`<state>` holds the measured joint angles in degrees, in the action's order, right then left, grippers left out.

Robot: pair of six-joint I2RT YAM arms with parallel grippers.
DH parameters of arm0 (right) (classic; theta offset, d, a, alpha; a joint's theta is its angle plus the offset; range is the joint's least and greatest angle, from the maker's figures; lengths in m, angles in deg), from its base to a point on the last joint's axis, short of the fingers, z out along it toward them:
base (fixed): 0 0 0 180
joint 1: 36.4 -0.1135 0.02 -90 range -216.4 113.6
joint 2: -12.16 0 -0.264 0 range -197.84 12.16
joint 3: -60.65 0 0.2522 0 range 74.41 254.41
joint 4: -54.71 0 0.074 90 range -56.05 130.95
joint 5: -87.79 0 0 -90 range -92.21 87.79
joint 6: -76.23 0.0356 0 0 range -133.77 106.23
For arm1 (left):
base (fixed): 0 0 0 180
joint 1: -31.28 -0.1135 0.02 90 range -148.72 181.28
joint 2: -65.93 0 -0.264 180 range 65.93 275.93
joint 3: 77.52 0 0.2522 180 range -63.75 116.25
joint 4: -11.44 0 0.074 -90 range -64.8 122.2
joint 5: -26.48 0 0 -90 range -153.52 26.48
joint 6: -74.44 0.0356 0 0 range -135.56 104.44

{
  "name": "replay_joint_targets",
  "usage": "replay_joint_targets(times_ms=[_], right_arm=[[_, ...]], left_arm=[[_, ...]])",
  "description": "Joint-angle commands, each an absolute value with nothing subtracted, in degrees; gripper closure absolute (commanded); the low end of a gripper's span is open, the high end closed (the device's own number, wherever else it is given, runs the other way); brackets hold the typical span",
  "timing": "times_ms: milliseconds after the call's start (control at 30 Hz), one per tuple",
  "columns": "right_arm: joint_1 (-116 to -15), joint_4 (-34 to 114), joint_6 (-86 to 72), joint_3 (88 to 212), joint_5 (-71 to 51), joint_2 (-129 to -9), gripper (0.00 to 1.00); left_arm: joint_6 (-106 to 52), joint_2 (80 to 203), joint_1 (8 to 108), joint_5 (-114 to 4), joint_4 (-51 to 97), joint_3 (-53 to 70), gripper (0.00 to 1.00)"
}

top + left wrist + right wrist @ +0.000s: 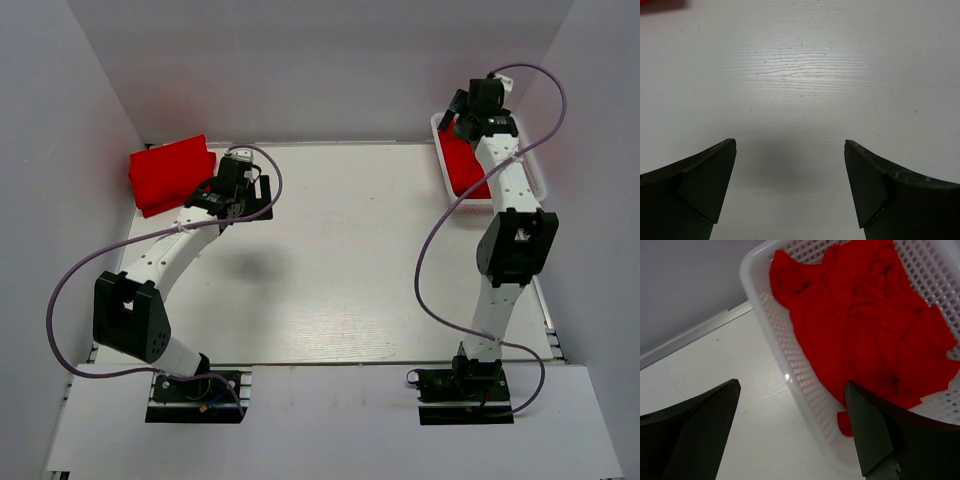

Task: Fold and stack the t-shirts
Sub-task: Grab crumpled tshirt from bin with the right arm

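The t-shirts' middle folds lie below my right gripper, to its right in the wrist view. The gripper shifts that way off the straddled rim and down next.
A stack of folded red t-shirts (170, 173) lies at the table's far left corner; only a red sliver of it (660, 5) shows in the left wrist view. My left gripper (240, 187) hovers just right of the stack, open and empty (790, 142) over bare table. Crumpled red t-shirts (462, 165) fill a white mesh basket (537, 178) at the far right. My right gripper (478, 102) is above the basket's near-left edge, open and empty (790, 382). The crumpled t-shirts (865, 330) lie just beyond its fingers.
The basket's white rim (771, 325) runs between my right fingers. White walls enclose the table on the left, back and right. The white table (330, 260) stretches between the two arms.
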<state>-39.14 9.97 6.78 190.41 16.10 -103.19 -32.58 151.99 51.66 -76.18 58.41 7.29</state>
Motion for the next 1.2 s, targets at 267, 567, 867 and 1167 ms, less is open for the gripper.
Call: replay_joint_targets(times_ms=[267, 567, 867, 1167], right_arm=[[-28.76, 25.73, 1.87, 196.57, 10.19, -119.3, 0.1], [-25.24, 33.47, 10.2, 202.02, 1.05, -130.75, 0.1], [-25.06, 39.37, 15.23, 205.36, -3.61, -137.34, 0.1], [-24.97, 45.26, 17.25, 206.15, -6.16, -139.98, 0.45]], left_arm=[[-31.64, 158.82, 51.49, -74.42, 57.97, 16.74, 0.01], [-31.64, 164.98, 51.49, -72.66, 59.12, 20.62, 0.01], [-31.64, 167.79, 51.49, -72.66, 61.4, 22.9, 0.01], [-31.64, 170.08, 51.49, -72.66, 64.39, 25.45, 0.01]])
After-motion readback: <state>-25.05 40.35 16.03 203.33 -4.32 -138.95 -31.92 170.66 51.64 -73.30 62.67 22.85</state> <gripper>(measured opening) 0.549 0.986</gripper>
